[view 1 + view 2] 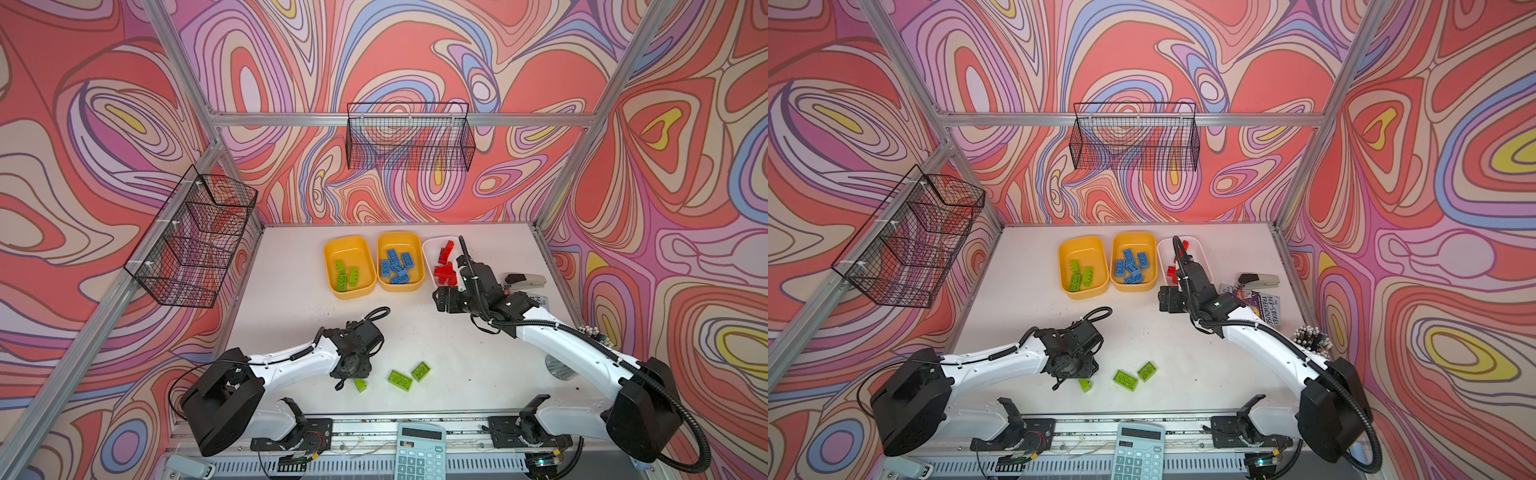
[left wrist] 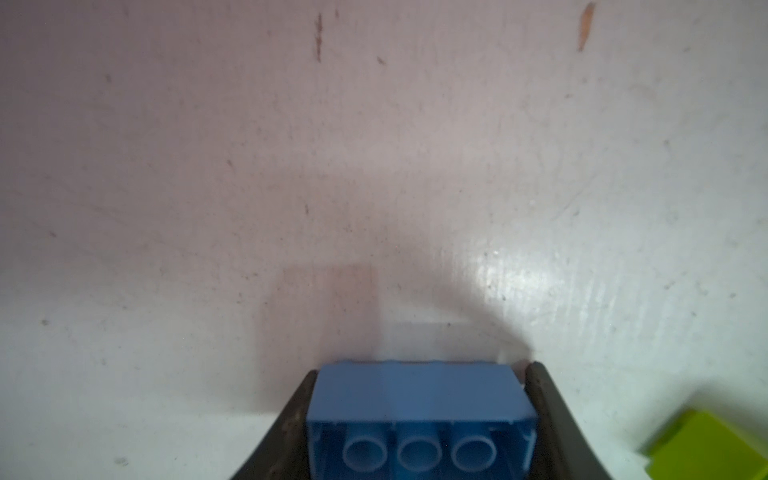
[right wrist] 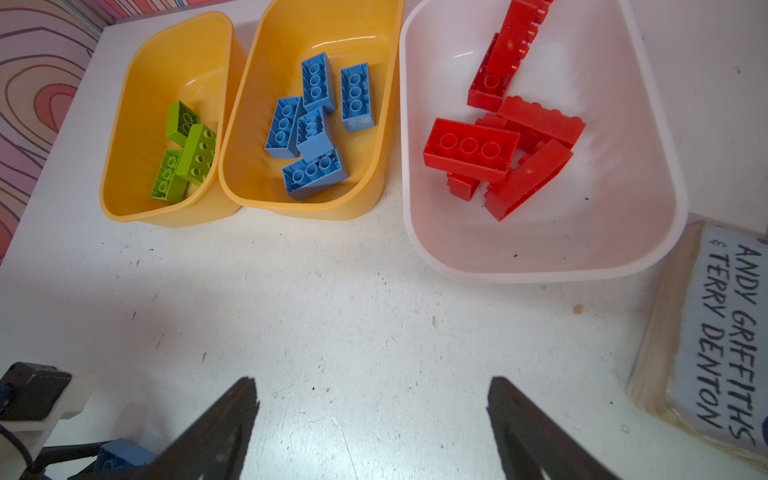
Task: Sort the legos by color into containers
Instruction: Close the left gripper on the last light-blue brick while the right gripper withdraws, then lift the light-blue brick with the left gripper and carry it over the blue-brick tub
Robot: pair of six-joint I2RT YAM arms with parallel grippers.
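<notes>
My left gripper holds the blue lego, and blue legos already lie in the middle yellow tub (image 1: 399,262). I will raise my left gripper and carry the blue lego outward over that tub to let it go.
My left gripper (image 2: 422,370) is shut on a blue lego (image 2: 415,407), its fingers pressed against both short ends low over the table. In both top views that gripper (image 1: 353,374) hides the blue lego, and three green legos (image 1: 400,380) lie loose to its right, the nearest (image 1: 360,385) right beside it. At the back stand three containers: a yellow tub (image 3: 124,216) with green legos (image 3: 187,149), a yellow tub (image 3: 291,208) with blue legos (image 3: 316,124), and a white tub (image 3: 540,270) with red legos (image 3: 498,141). My right gripper (image 3: 372,380) hangs open and empty before the white tub.
A book (image 3: 723,332) and a stapler (image 1: 525,280) lie right of the white tub. A cup of pens (image 1: 594,332) stands at the right edge. A calculator (image 1: 419,453) sits at the front rail. Black mesh baskets (image 1: 195,237) hang on the walls.
</notes>
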